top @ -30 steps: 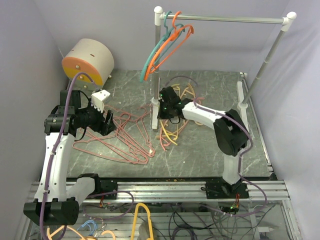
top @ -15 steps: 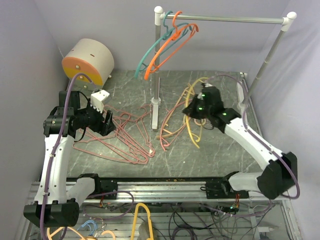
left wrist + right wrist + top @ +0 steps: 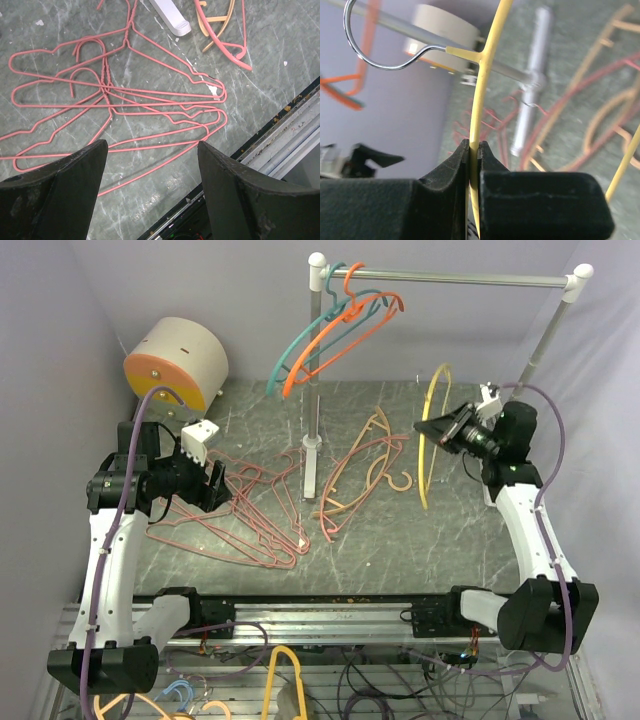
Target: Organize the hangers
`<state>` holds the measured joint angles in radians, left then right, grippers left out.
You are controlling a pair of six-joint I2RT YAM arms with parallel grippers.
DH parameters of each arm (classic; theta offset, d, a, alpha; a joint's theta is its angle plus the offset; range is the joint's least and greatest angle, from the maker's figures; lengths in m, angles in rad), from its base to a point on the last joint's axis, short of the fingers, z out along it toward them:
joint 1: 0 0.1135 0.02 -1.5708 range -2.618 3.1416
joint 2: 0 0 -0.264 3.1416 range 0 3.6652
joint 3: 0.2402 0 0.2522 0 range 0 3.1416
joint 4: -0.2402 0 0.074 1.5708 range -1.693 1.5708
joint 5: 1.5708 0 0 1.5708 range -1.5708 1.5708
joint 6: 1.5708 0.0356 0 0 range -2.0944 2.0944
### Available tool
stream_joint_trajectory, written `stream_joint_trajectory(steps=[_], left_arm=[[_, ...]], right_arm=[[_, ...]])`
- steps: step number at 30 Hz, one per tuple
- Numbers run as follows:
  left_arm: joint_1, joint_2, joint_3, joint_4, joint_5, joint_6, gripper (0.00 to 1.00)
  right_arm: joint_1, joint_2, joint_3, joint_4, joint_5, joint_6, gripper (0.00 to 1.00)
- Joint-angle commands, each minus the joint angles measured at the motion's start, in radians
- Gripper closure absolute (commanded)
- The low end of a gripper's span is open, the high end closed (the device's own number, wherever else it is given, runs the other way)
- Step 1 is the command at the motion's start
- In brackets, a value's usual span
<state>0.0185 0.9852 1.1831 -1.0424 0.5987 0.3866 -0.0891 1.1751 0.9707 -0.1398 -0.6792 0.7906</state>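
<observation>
My right gripper rises outward to the bar (image 3: 460,280) beside the orange hanger next and releases the yellow hanger there, since its hook still hovers below that bar.
My right gripper (image 3: 432,426) (image 3: 474,146) is shut on a yellow hanger (image 3: 421,470) (image 3: 486,70), which it holds in the air right of the table's middle, below the silver rail (image 3: 460,280). The hanger's metal hook (image 3: 370,57) points up and to the left in the right wrist view. A teal and an orange hanger (image 3: 330,315) hang at the rail's left end. Several pink wire hangers (image 3: 250,525) (image 3: 125,97) lie in a heap on the table. My left gripper (image 3: 218,485) (image 3: 152,147) hovers open above that heap. A peach and a pink plastic hanger (image 3: 404,481) lie mid-table.
The rail's left post stands on a white foot (image 3: 311,465) (image 3: 170,17) in the middle of the table. A beige drum with an orange face (image 3: 175,360) sits at the back left. The table's metal front edge (image 3: 350,615) (image 3: 290,135) runs below the heap.
The right arm has swung from the table's middle to the right and lifted the yellow hanger off the table. The hung hangers have swayed. The left arm has stayed put.
</observation>
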Motion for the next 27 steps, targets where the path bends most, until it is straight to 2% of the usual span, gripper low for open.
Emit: stream_joint_trajectory(steps=[1,6,9,12,22,27], left_arm=[[0.010,-0.013,-0.002,0.021,0.019,0.003,0.15],[0.011,-0.011,-0.002,0.021,0.020,0.003,0.05],[0.011,-0.004,0.000,0.015,0.028,0.011,0.03],[0.010,-0.008,-0.001,0.017,0.028,0.009,0.02],[0.017,-0.006,0.000,0.012,0.038,0.018,0.00],[0.017,-0.009,0.000,0.012,0.037,0.015,0.01]], right_arm=[[-0.001,0.010,0.120,0.306,-0.157,0.202,1.00],[0.000,0.057,0.164,0.525,-0.159,0.381,1.00],[0.003,0.100,0.172,0.711,-0.141,0.510,1.00],[0.014,0.157,0.224,0.826,-0.143,0.599,1.00],[0.065,0.298,0.413,0.890,-0.117,0.656,1.00],[0.077,0.371,0.446,0.929,-0.104,0.687,1.00]])
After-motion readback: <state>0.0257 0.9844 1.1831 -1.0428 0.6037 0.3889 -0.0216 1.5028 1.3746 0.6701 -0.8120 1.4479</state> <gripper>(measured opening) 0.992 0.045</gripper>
